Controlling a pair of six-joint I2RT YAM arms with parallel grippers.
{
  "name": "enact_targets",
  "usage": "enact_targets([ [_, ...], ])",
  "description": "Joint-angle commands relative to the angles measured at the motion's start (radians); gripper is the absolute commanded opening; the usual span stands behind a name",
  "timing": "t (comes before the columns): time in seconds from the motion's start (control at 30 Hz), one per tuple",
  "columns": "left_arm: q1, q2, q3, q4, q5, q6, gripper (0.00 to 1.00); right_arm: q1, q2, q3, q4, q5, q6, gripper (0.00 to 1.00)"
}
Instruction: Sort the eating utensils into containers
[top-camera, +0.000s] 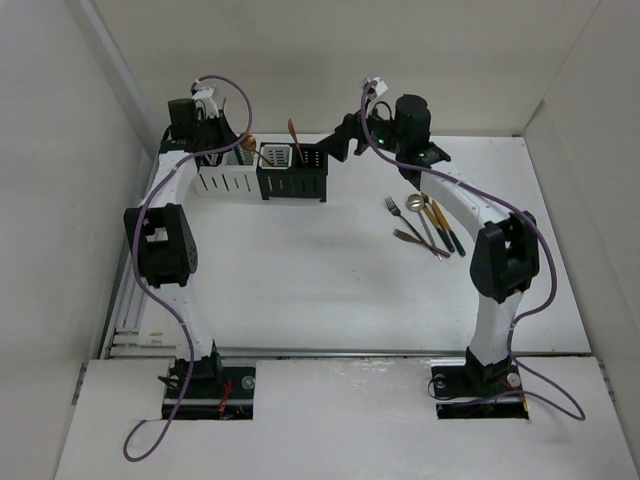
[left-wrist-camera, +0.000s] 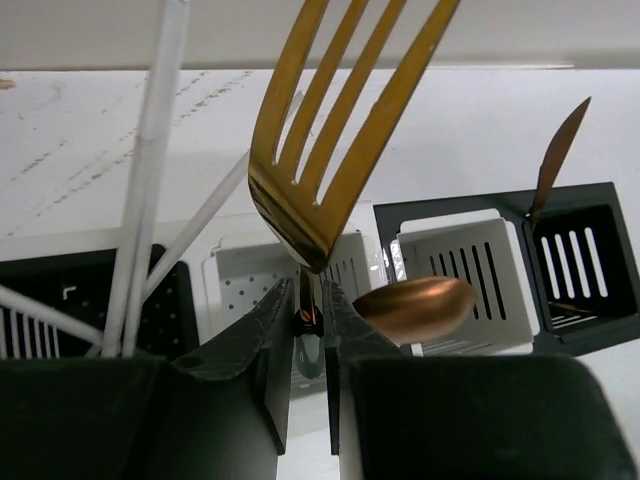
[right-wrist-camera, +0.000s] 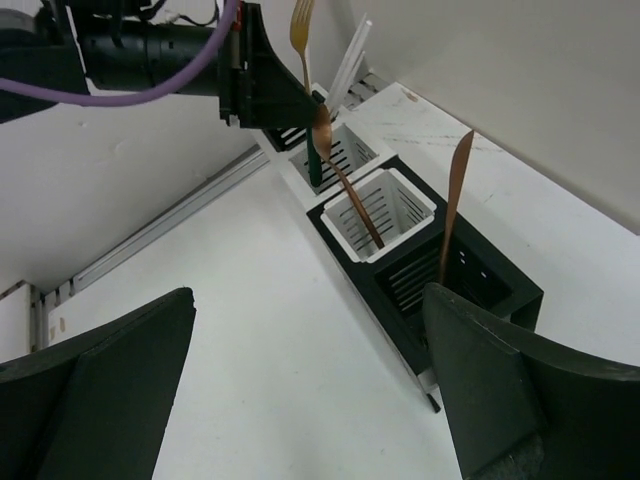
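My right gripper needs to move back, to the right in the top view and down onto the end gold knife's dark handle (top-camera: 458, 244), because the table beside it is bare.
My left gripper (top-camera: 228, 140) (left-wrist-camera: 307, 292) is shut on the dark handle of a gold fork (left-wrist-camera: 335, 120), tines up, above a white caddy (left-wrist-camera: 238, 275). The fork also shows in the right wrist view (right-wrist-camera: 301, 35). White chopsticks (left-wrist-camera: 150, 170) stand in the black caddy (left-wrist-camera: 60, 300) at the left end. A copper spoon (left-wrist-camera: 415, 305) leans in the second white caddy (left-wrist-camera: 462, 268). A copper knife (left-wrist-camera: 555, 155) stands in the right black caddy (left-wrist-camera: 590, 255). My right gripper (top-camera: 342, 140) (right-wrist-camera: 310, 340) is open and empty beside the caddies' right end. Several loose utensils (top-camera: 425, 225) lie on the table's right.
The row of caddies (top-camera: 262, 178) stands at the back left of the white table, close to the back wall. The left wall and a metal rail (right-wrist-camera: 170, 215) run beside it. Purple cables (top-camera: 160, 300) hang along both arms.
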Motion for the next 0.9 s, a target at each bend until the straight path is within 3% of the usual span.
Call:
enact_targets([
  [0.0,-0.004,0.002,0.021,0.107,0.005,0.022,0.00,-0.026,-0.026,-0.018,0.055,-0.007,0.008,1.00],
  [0.2,-0.022,0.033,0.032,0.118,-0.031,0.086,0.03,-0.044,-0.073,-0.087,0.055,0.024,0.008,1.00],
  [0.37,-0.032,-0.002,-0.065,0.107,-0.075,0.140,0.38,-0.105,-0.142,-0.174,0.001,0.077,-0.004,1.00],
  [0.47,-0.032,-0.036,-0.097,0.081,-0.126,0.155,0.41,-0.180,-0.175,-0.187,-0.233,0.230,-0.096,1.00],
  [0.5,-0.032,-0.036,-0.097,0.081,-0.138,0.166,0.43,-0.214,-0.175,-0.165,-0.404,0.284,-0.134,1.00],
  [0.6,-0.032,-0.062,-0.097,0.043,-0.164,0.166,0.49,-0.257,-0.163,-0.124,-0.629,0.465,-0.303,0.83],
  [0.63,-0.032,-0.076,-0.088,0.043,-0.178,0.166,0.49,-0.266,-0.162,-0.124,-0.717,0.501,-0.334,0.69],
  [0.77,-0.032,-0.104,-0.067,-0.015,-0.218,0.143,0.50,-0.328,-0.188,-0.217,-0.797,0.634,-0.368,0.38],
  [0.87,-0.032,-0.151,-0.047,-0.054,-0.256,0.131,0.51,-0.397,-0.179,-0.272,-0.853,0.660,-0.368,0.38],
])
